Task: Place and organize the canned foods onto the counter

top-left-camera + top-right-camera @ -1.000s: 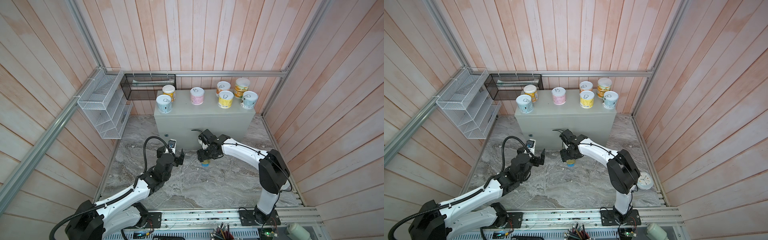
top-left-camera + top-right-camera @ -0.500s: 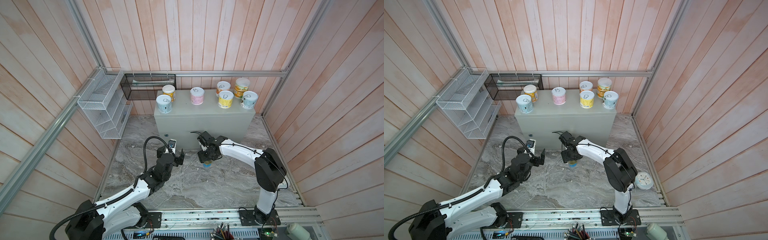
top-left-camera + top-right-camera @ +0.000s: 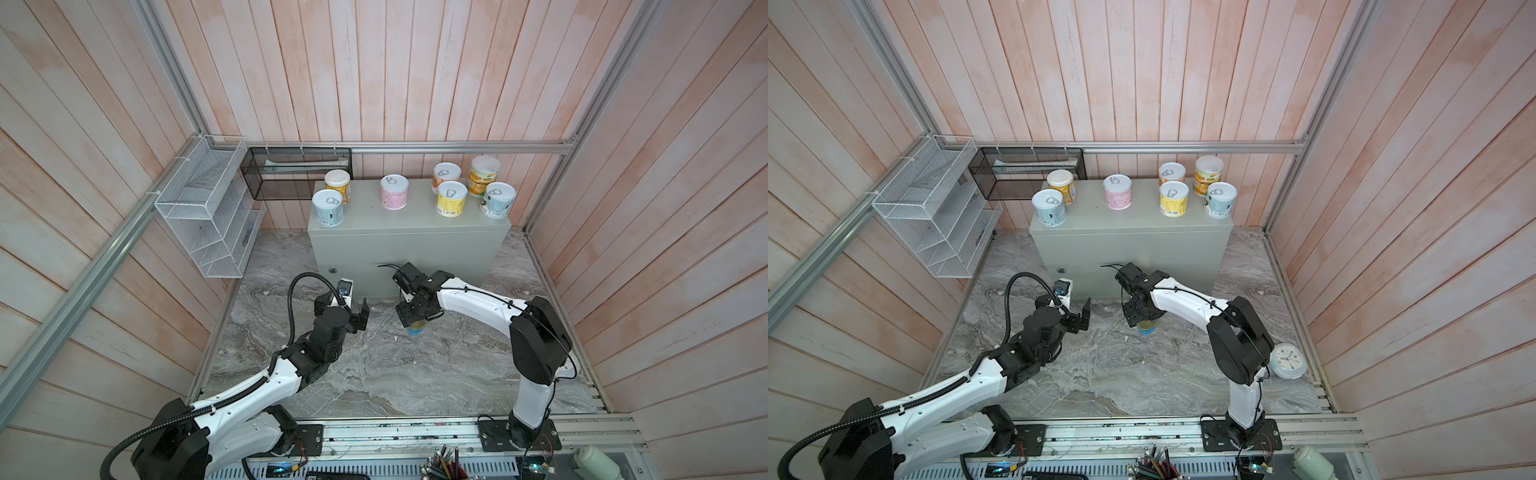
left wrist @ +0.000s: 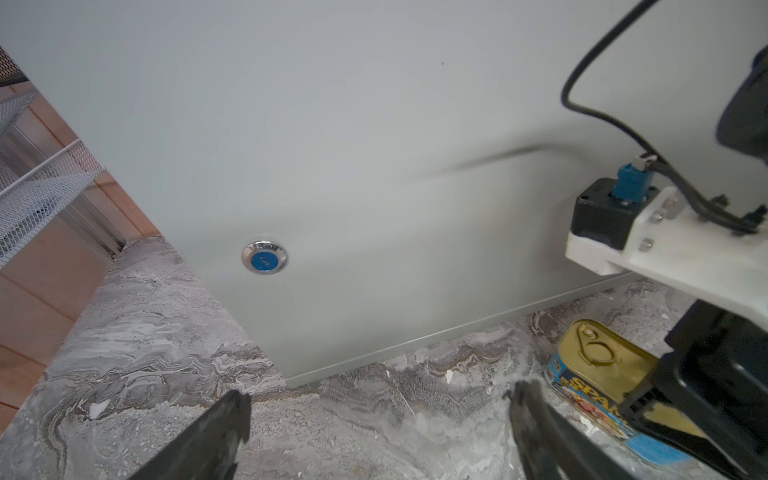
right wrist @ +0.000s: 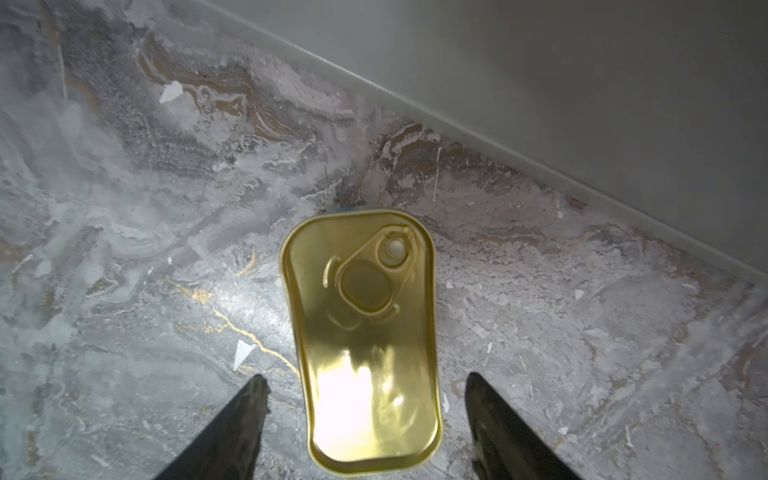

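Note:
My right gripper should move down around the gold-topped tin below and close on it, because one open finger is beside each long side with a gap.
A gold-topped rectangular tin (image 5: 361, 332) stands on the marble floor just in front of the counter (image 3: 407, 245); its blue label shows in the left wrist view (image 4: 590, 353). My right gripper (image 5: 365, 378) hangs over it, open, one finger on each side with a gap between each finger and the tin. In both top views the arm hides most of the tin (image 3: 417, 330) (image 3: 1146, 330). My left gripper (image 3: 347, 307) (image 4: 382, 394) is open and empty, to the left of the tin near the counter's lock (image 4: 264, 258). Several round cans (image 3: 394, 192) stand on the counter top.
A white wire basket (image 3: 208, 216) and a black mesh basket (image 3: 297, 174) hang at the back left. An alarm clock (image 3: 1286, 360) sits on the floor behind the right arm's elbow. Wooden walls close in three sides.
The right arm has shifted slightly above the tin. The left arm has not moved.

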You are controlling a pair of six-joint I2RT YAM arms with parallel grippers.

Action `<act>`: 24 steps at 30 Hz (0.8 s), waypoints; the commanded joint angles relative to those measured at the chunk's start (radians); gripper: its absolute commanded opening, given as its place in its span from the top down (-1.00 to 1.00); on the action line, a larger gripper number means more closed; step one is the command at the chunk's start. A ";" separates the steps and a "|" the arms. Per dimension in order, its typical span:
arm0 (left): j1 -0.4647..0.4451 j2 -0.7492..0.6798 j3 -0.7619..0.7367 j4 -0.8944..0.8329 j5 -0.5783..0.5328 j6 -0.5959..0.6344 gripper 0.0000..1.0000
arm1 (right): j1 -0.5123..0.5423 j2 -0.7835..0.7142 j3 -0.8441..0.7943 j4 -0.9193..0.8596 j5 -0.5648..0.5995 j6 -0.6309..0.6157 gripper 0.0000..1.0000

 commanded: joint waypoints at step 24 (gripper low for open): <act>0.004 0.022 0.013 0.013 -0.001 -0.001 -1.00 | -0.029 0.090 -0.021 0.050 -0.053 -0.071 -0.17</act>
